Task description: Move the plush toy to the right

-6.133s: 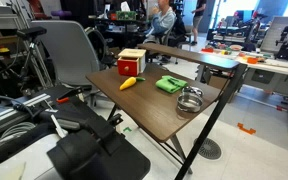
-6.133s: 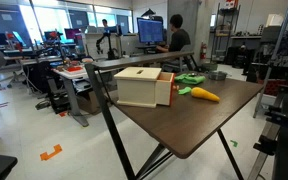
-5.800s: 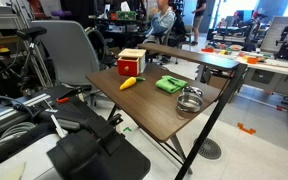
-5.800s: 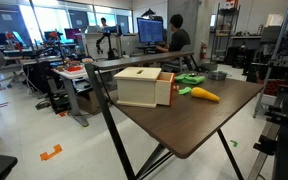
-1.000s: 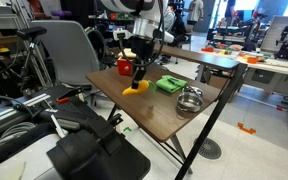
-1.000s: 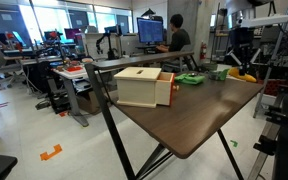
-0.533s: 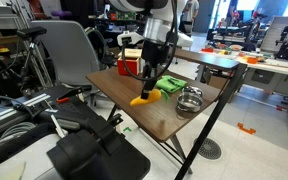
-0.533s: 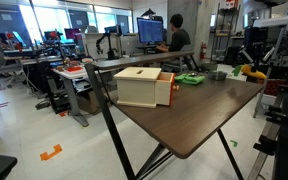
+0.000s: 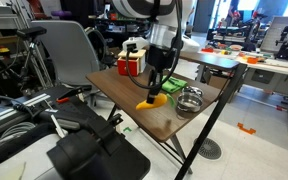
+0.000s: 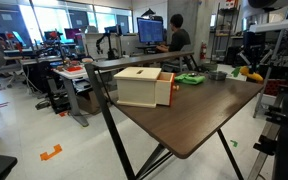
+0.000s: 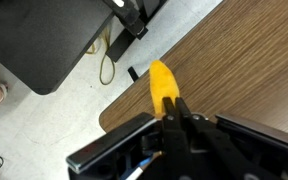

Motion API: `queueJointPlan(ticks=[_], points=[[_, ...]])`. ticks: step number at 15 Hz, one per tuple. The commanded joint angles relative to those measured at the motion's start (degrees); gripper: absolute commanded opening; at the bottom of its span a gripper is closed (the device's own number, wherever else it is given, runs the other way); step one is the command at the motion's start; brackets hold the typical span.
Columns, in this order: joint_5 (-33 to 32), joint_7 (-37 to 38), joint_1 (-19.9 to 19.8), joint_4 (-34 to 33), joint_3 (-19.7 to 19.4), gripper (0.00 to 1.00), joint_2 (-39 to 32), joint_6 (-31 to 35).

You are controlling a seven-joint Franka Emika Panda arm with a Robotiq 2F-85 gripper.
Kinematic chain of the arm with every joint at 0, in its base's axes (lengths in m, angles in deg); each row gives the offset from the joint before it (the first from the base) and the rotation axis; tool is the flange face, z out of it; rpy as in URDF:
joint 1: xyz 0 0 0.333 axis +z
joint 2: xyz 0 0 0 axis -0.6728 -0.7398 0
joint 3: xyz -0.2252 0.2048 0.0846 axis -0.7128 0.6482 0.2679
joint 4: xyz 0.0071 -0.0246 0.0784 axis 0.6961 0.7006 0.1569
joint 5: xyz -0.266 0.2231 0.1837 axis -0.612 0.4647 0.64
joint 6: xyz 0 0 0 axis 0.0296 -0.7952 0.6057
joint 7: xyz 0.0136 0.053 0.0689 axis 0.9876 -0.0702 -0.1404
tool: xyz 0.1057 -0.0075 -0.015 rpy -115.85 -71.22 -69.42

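Observation:
My gripper still holds the plush toy above the table, so next it needs to move down, set the toy on the bare table near the table's front edge and let go.
The orange-yellow plush toy hangs just above the brown table, near its front edge. My gripper is shut on the toy's upper end. In the wrist view the plush toy sticks out past the shut fingertips of the gripper, over the table's edge and the floor below. In the exterior view from the table's far end the plush toy shows small at the right end of the table, under the gripper.
A red-and-white box stands at the table's back left. The green cloth and a metal bowl lie right beside the toy. A wooden-looking box stands near that camera. Office chairs crowd the floor at the left.
The arm has carried the plush toy rightward along the table, away from the red-and-white box toward the metal bowl. The gripper has closed on it.

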State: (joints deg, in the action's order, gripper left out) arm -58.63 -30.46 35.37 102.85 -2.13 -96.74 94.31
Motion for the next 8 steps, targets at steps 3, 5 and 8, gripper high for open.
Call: queueJointPlan(ticks=[3, 5, 8], points=[[2.9, 0.2, -1.0, -5.2, -0.3, 0.01, -5.6, 0.1], [3.8, 0.2, -1.3, -6.7, -0.1, 0.01, -7.4, -0.1], [4.9, 0.4, -1.3, -8.7, 0.1, 0.01, -9.6, -0.6]])
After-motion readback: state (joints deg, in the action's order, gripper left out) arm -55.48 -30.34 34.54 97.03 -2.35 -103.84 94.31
